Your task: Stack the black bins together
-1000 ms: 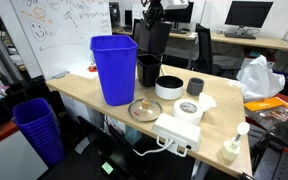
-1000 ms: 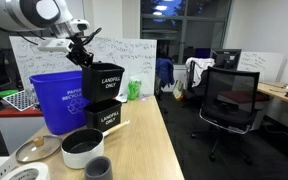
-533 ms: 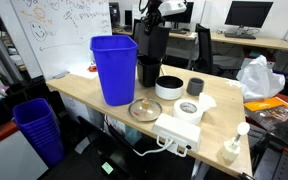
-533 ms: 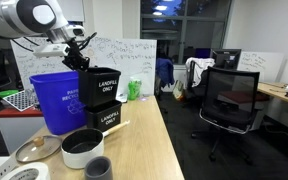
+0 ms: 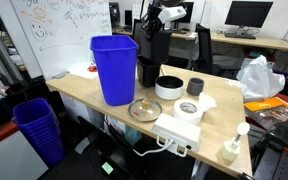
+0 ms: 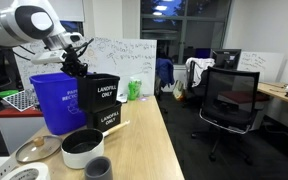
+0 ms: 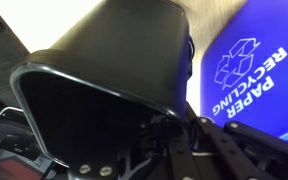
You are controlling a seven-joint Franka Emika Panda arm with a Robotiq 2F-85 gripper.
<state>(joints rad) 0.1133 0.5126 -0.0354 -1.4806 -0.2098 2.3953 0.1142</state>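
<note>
I need to move my gripper down toward the lower bin's rim (image 5: 149, 61) first and then let go, so that the held black bin gets farther into the lower bin.
My gripper (image 6: 77, 68) is shut on the rim of a black bin (image 6: 105, 90) that carries a white "LANDFILL ONLY" label. I hold it upright next to the blue bin, its base down in the mouth of a second black bin (image 6: 108, 119) standing on the table. In an exterior view the held bin (image 5: 152, 45) sits above the lower bin (image 5: 148, 72), with the gripper (image 5: 156, 20) on top. The wrist view shows the held bin's dark open rim (image 7: 94, 85) close up, with my fingers (image 7: 169, 135) clamped on its edge.
A big blue bin (image 5: 114, 68) (image 6: 54, 100) stands right beside the black bins. On the table are a white round pot (image 5: 169, 87), a small black cup (image 5: 195, 87), a glass lid (image 5: 144, 108), a tape roll (image 5: 189, 108) and a white power strip (image 5: 174, 130). An office chair (image 6: 229, 100) stands off to the side.
The held black bin has moved down over the last second, from above the lower bin into its mouth. The gripper went down with it.
</note>
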